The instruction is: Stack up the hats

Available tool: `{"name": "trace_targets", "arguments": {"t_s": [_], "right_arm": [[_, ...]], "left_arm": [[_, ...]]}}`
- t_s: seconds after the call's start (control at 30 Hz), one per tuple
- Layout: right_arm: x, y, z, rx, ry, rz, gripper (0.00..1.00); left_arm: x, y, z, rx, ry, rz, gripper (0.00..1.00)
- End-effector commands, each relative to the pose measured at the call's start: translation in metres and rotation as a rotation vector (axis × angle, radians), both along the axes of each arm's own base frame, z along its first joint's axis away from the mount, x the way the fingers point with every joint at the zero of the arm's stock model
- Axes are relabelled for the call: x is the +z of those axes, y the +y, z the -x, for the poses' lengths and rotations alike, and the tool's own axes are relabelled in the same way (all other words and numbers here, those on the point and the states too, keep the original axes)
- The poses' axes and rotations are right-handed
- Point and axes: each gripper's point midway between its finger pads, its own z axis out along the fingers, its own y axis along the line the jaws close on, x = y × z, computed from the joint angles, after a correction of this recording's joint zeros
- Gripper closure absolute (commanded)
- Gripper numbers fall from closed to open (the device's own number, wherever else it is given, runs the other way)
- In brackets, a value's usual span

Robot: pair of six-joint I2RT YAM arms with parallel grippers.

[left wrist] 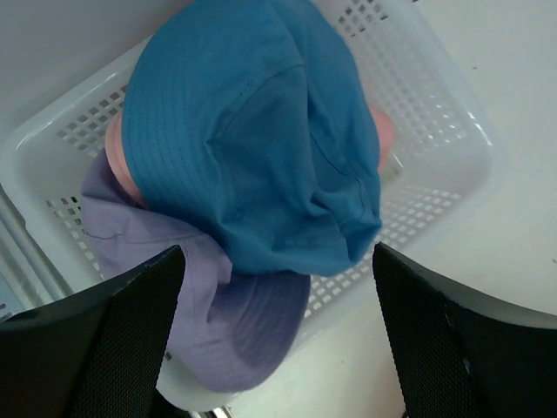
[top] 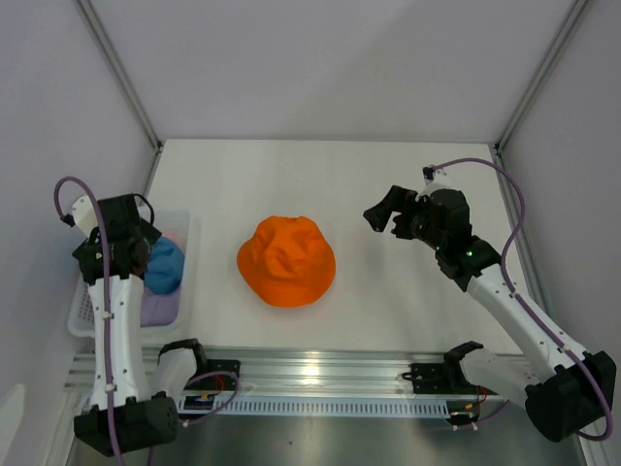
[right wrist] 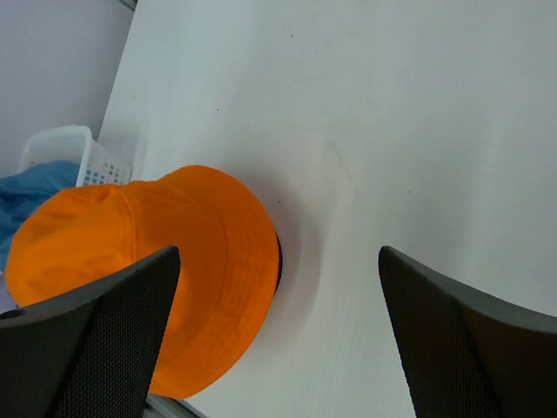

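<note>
Next, my left gripper comes down with open fingers onto the creased fold of the blue hat below it, since this hat tops the basket's pile.
An orange hat (top: 286,260) lies crown up in the middle of the table, also seen in the right wrist view (right wrist: 130,261). My right gripper (top: 383,212) hovers to its right, open and empty (right wrist: 278,252). A blue hat (left wrist: 252,139) sits on top of the pile in the white basket (left wrist: 435,131). Under it a lavender hat (left wrist: 218,322) lies inside the basket's rim, and a strip of pink hat (left wrist: 117,165) shows at the edge. My left gripper (left wrist: 278,252) hangs open above this pile with nothing between its fingers.
The basket (top: 82,316) stands at the table's left edge beside the left arm. A thin dark edge (right wrist: 277,257) shows under the orange hat's brim. White walls enclose the table at the back and sides, and a metal rail (top: 320,374) runs along the near edge.
</note>
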Motion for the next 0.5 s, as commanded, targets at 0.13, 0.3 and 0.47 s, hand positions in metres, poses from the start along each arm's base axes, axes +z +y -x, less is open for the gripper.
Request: {"name": "trace_targets", "arguments": {"t_s": [0.13,0.3,0.47], "right_arm": [[0.017,0.005,-0.006,0.046,-0.063,-0.017,0.0],[0.015,0.004,-0.01,0.053,-0.06,-0.021,0.01],[0.026,0.006,-0.016,0.062,-0.075,-0.036,0.0]], "left_arm": [[-0.026,0.038,-0.011,0.083,0.043,-0.024,0.18],[-0.053,0.045,-0.011,0.112,0.05,0.019,0.22],[-0.063,0.046,-0.017,0.108,0.038,0.046,0.24]]}}
